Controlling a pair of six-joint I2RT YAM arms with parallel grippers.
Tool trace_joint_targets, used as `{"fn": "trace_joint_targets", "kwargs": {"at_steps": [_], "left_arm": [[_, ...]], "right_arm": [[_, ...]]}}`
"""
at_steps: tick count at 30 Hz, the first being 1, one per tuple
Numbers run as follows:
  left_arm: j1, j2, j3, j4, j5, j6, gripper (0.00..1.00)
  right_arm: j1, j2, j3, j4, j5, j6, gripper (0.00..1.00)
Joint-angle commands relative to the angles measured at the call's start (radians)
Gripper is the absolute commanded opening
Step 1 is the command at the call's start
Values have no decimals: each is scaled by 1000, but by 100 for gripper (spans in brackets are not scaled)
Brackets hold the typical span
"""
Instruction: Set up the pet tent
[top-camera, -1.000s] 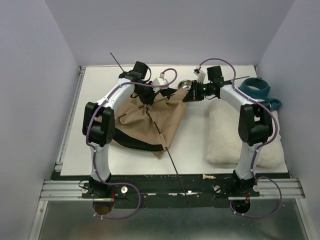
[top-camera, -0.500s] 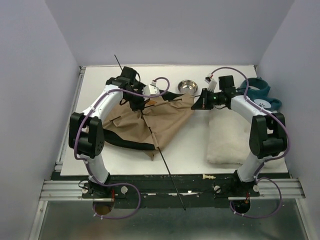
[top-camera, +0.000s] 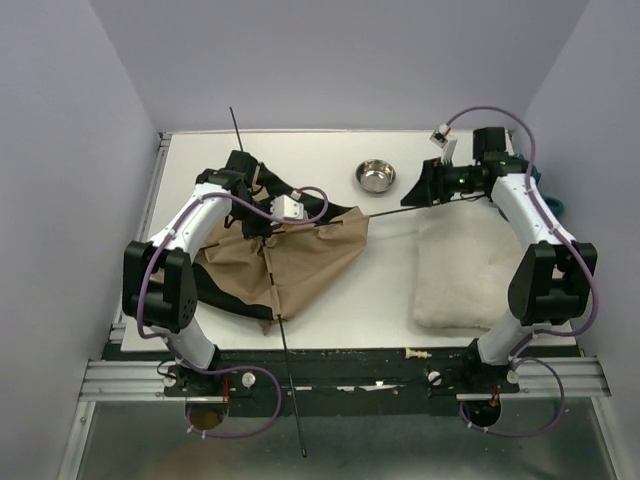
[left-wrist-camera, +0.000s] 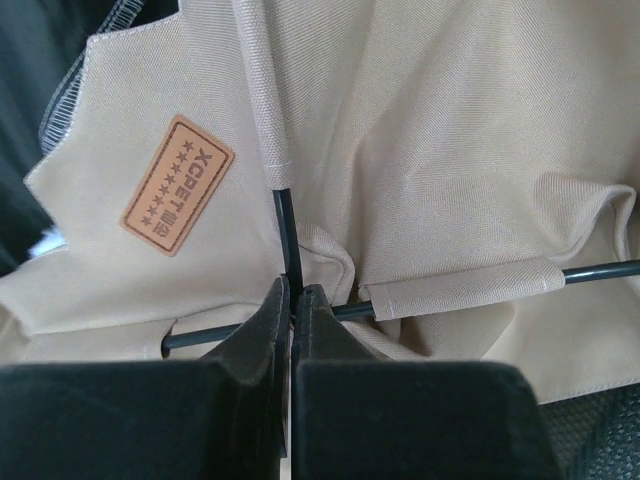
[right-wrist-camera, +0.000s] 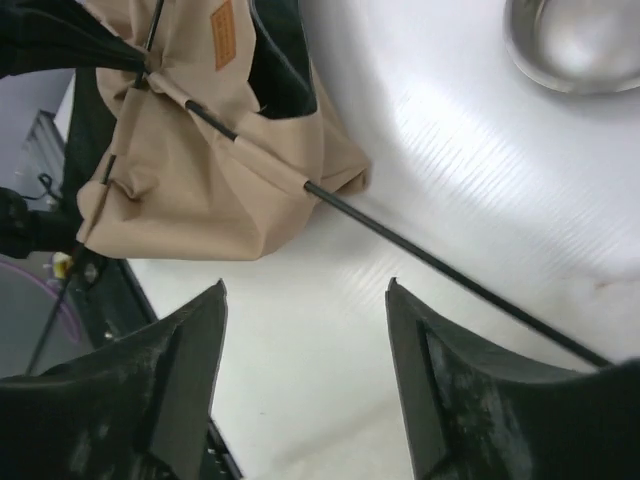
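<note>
One pole overhangs the table's near edge, so my left gripper will next turn, carry the poles' crossing outward toward the steel bowl and release it.
The pet tent (top-camera: 310, 258) lies collapsed on the white table, tan fabric with black trim, left of centre. Its two thin black poles cross at the top. One pole (top-camera: 290, 390) sticks out past the table's near edge, and the other pole (top-camera: 420, 209) reaches right over the table. My left gripper (top-camera: 269, 236) is shut on the poles' crossing, with the fingertips (left-wrist-camera: 305, 300) pinching the upright pole just under the tan sleeve. The brown label (left-wrist-camera: 177, 185) sits to its left. My right gripper (top-camera: 418, 190) is open and holds nothing, hovering over bare table (right-wrist-camera: 306, 285) beside the pole (right-wrist-camera: 440, 265).
A steel bowl (top-camera: 374, 176) stands at the back centre, also seen in the right wrist view (right-wrist-camera: 575, 40). A white fluffy cushion (top-camera: 465, 265) lies along the right side under the right arm. Purple-grey walls close in the table on three sides.
The right gripper has let go of the pole, opened and drawn back to the right. The left arm has dragged the tent left and nearer, and the long pole now overhangs the near edge further.
</note>
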Motion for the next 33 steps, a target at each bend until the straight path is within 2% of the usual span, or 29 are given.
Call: {"fn": "trace_joint_targets", "kwargs": {"at_steps": [1, 3, 6, 9, 12, 16, 21, 24, 27, 30, 32, 33], "left_arm": [[-1, -115, -20, -56, -20, 225, 0], [-13, -121, -15, -51, -22, 243, 0], [-30, -103, 26, -74, -22, 249, 0], [-38, -98, 52, -68, -28, 250, 0], [-44, -107, 63, -19, -29, 224, 0], [-45, -104, 87, 90, -26, 168, 0], [-57, -83, 121, 133, -12, 138, 0], [-76, -87, 104, 148, -23, 193, 0], [-97, -109, 60, 211, -23, 210, 0], [-113, -120, 34, 288, 0, 188, 0], [-131, -123, 26, 348, 4, 167, 0], [-142, -127, 23, 374, 6, 156, 0]], "right_arm": [[-19, -25, 205, -417, -36, -487, 83], [-17, -8, 248, -454, 24, -596, 100], [15, 80, 323, -583, 110, -841, 100], [52, 160, 357, -620, 150, -960, 100], [82, 196, 334, -586, 178, -994, 100], [90, 239, 382, -744, 98, -1077, 97], [99, 172, 307, -866, 29, -1156, 90], [89, 98, 239, -800, 46, -1042, 90], [41, 61, 228, -758, 66, -1011, 92], [40, 64, 213, -753, 127, -1035, 86], [40, 64, 185, -732, 147, -1040, 73], [38, 64, 181, -742, 156, -1046, 62]]}}
